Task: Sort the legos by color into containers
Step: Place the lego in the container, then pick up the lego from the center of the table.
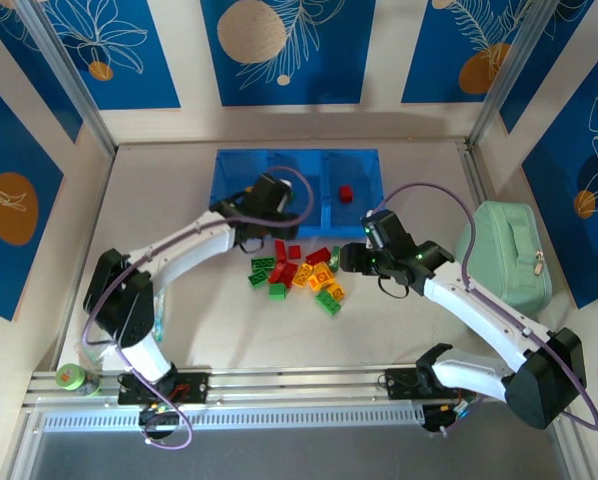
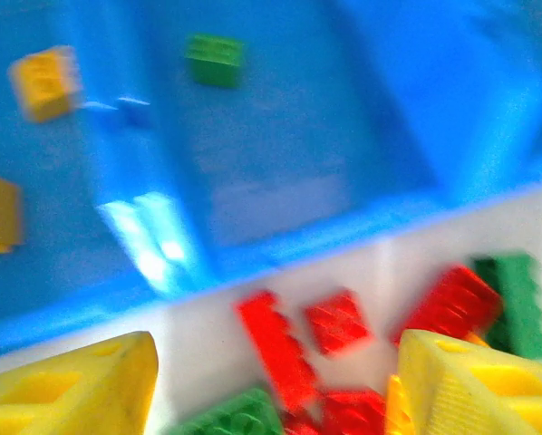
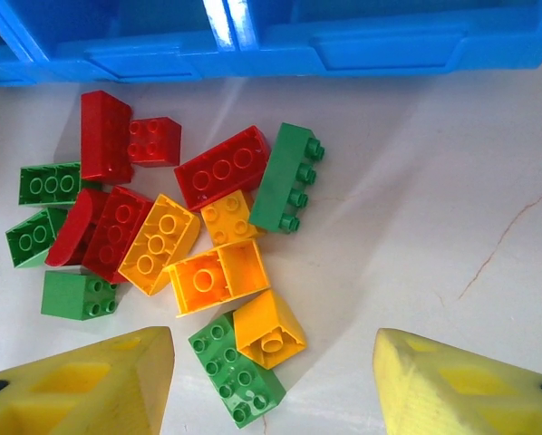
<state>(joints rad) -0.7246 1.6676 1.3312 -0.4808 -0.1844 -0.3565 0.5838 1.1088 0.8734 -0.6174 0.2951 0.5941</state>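
The hollow orange-yellow lego lies in the heap. My left gripper moves back from the tray and lowers to that lego next.
Loose legos in red, green and orange-yellow lie heaped on the table in front of the blue containers. One red lego sits in the right compartment. The blurred left wrist view shows yellow legos in one compartment and a green lego in the compartment beside it. My left gripper hangs open by the tray's near wall, above red legos. My right gripper is open at the heap's right edge, with a green lego and an orange lego below, near its left finger.
A pale green zipped pouch lies at the right of the table, behind my right arm. A green-lidded jar rests at the near left corner. Bare tabletop stretches right of the heap.
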